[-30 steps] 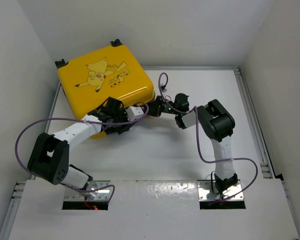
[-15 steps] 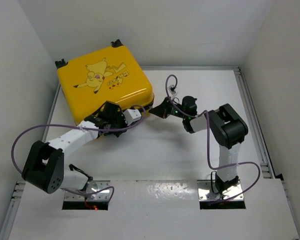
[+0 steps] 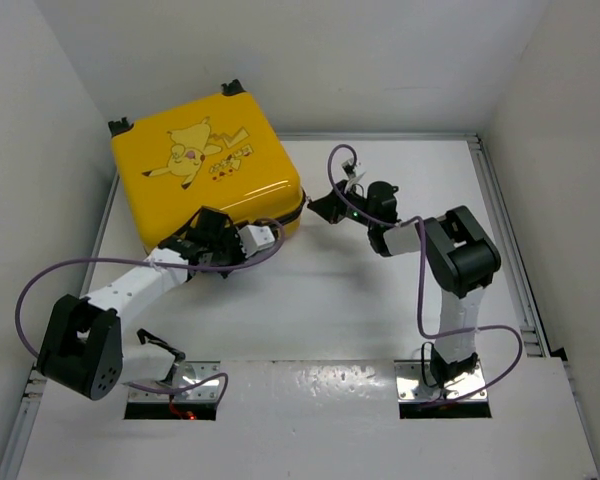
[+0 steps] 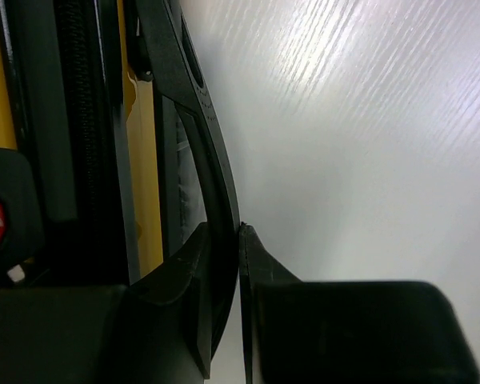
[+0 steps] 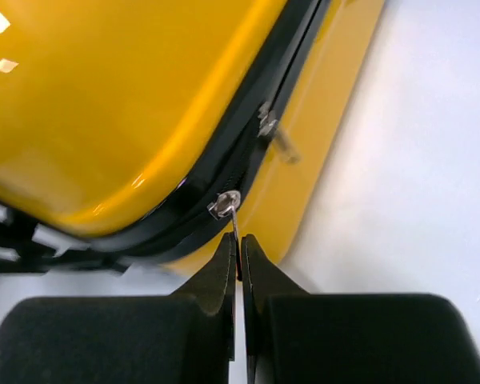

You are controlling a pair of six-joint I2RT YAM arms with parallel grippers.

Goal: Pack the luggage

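The black curved handle should next stay in my left gripper before that gripper opens to release it. This hold keeps the case steady while my right gripper has the zipper pull (image 5: 226, 205).
The yellow luggage (image 3: 205, 170) lies closed and flat at the far left of the table, cartoon print up. My left gripper (image 3: 265, 235) is at its near side, shut on the black curved handle (image 4: 212, 160); the left wrist view shows the handle pinched between the fingertips (image 4: 238, 240), beside the yellow shell (image 4: 148, 160) and the black zipper band (image 4: 76, 120). My right gripper (image 3: 313, 208) is at the case's near right corner. In the right wrist view it (image 5: 238, 244) is shut on the thin metal zipper pull (image 5: 226, 205) hanging from the zipper band under the lid (image 5: 104, 96).
A second metal zipper pull (image 5: 276, 136) sits further along the band. White walls close in behind and to the left of the case. A raised rail (image 3: 505, 220) runs along the table's right edge. Purple cables (image 3: 80, 262) loop off both arms.
The luggage has slid and turned a little to the left with my left gripper on its handle. My right gripper moved up to the case's corner and stayed shut on the zipper pull.
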